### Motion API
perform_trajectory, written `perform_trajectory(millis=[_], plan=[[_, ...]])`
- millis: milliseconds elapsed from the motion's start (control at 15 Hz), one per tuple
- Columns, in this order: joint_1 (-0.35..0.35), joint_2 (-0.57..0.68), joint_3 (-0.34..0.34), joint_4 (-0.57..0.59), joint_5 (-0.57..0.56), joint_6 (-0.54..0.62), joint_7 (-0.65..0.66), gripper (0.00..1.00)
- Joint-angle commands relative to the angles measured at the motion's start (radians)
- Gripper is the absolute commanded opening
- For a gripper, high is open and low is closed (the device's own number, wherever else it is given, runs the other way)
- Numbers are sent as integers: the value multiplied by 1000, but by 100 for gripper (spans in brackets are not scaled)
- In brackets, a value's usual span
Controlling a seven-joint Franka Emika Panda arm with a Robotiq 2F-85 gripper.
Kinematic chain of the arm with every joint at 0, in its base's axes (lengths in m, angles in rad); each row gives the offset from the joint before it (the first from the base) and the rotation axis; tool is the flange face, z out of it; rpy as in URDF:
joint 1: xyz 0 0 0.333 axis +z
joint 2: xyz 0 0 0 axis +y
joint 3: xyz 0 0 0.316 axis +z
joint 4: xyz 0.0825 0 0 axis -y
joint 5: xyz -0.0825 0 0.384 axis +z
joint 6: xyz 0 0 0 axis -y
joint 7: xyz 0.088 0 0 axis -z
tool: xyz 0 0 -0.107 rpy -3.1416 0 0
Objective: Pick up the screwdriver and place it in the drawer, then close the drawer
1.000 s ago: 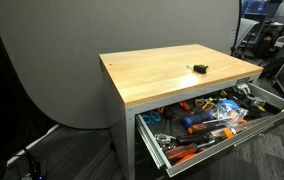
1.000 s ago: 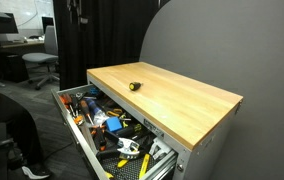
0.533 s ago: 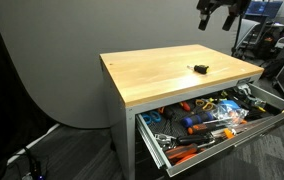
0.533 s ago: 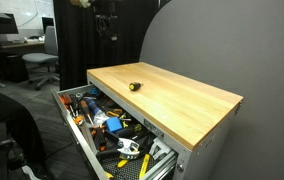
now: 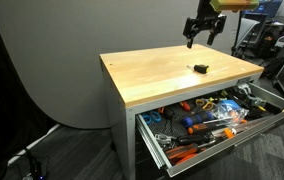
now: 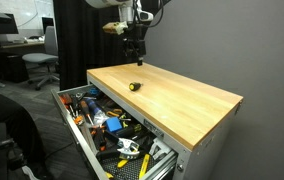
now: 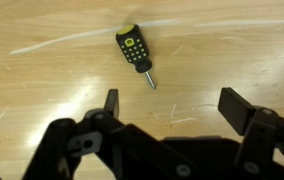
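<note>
My open fingers are well above the screwdriver, which lies flat, so my gripper needs to lower toward the table's drawer side to the screwdriver's black handle.
The screwdriver is a stubby black tool with a yellow spot and a short metal tip. It lies flat on the wooden tabletop, also seen in both exterior views. My gripper is open and empty, hovering well above the table and apart from the screwdriver; in both exterior views it hangs above the table's far edge. The grey drawer is pulled out wide under the tabletop and filled with tools.
The open drawer holds several orange- and blue-handled tools. A grey curved backdrop stands behind the table. Office chairs and a person's legs are at one side; equipment stands at the other.
The arm has come down into view from above and now hangs over the table near the screwdriver. The screwdriver and the drawer have not moved.
</note>
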Motion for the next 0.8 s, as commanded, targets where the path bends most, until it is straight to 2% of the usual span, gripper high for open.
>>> perform_trajectory(millis=[0, 400, 733], plan=[[24, 96, -47, 129, -8, -51, 0, 100], [15, 156, -75, 170, 10, -117, -19, 100], [9, 178, -69, 167, 35, -171, -35, 100]])
